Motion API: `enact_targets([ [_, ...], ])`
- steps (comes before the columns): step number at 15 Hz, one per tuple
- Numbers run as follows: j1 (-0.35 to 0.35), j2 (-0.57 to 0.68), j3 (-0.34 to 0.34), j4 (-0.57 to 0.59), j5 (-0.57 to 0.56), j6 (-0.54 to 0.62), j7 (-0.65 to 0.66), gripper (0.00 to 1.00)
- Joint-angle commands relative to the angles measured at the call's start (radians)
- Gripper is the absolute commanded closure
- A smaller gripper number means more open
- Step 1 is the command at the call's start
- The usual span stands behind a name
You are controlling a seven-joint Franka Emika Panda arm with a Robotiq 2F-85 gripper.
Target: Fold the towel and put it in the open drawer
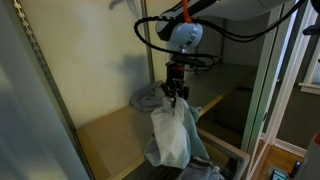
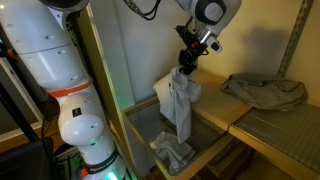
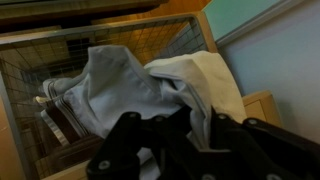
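My gripper moves back toward the white base, slightly down, over the open wire-mesh drawer and releases the towel (image 1: pixel 170 132) next, as its lower end hangs inside.
My gripper (image 1: pixel 176 93) is shut on the top of a pale grey-white towel (image 1: pixel 170 132) and holds it hanging in the air. In an exterior view the towel (image 2: pixel 179 103) dangles from the gripper (image 2: pixel 185 63) with its lower end inside the open wire-mesh drawer (image 2: pixel 140 132). In the wrist view the towel (image 3: pixel 150 85) bunches between my black fingers (image 3: pixel 183 128), above the drawer's mesh (image 3: pixel 60 55).
A grey cloth (image 2: pixel 262 90) lies on the wooden shelf (image 2: pixel 220 112) beside the drawer. More cloth (image 2: pixel 170 152) lies in the drawer's bottom. A metal shelf post (image 2: pixel 292 45) and the robot's white base (image 2: pixel 75 110) stand close by.
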Motion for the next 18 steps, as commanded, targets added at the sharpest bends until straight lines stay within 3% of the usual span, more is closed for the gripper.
enact_targets([
  [1,0.006,-0.021,0.015,-0.046,-0.019,0.01,-0.023,0.98],
  [6,0.027,-0.104,0.046,-0.168,-0.027,0.024,-0.075,0.98],
  [12,0.026,-0.208,0.071,-0.304,-0.117,0.081,-0.026,0.98],
  [13,0.025,-0.22,0.071,-0.322,-0.128,0.097,-0.026,0.65],
  [14,0.024,-0.235,0.072,-0.346,-0.137,0.127,-0.024,0.64],
  [18,0.025,-0.272,0.072,-0.405,-0.174,0.221,-0.028,0.35],
])
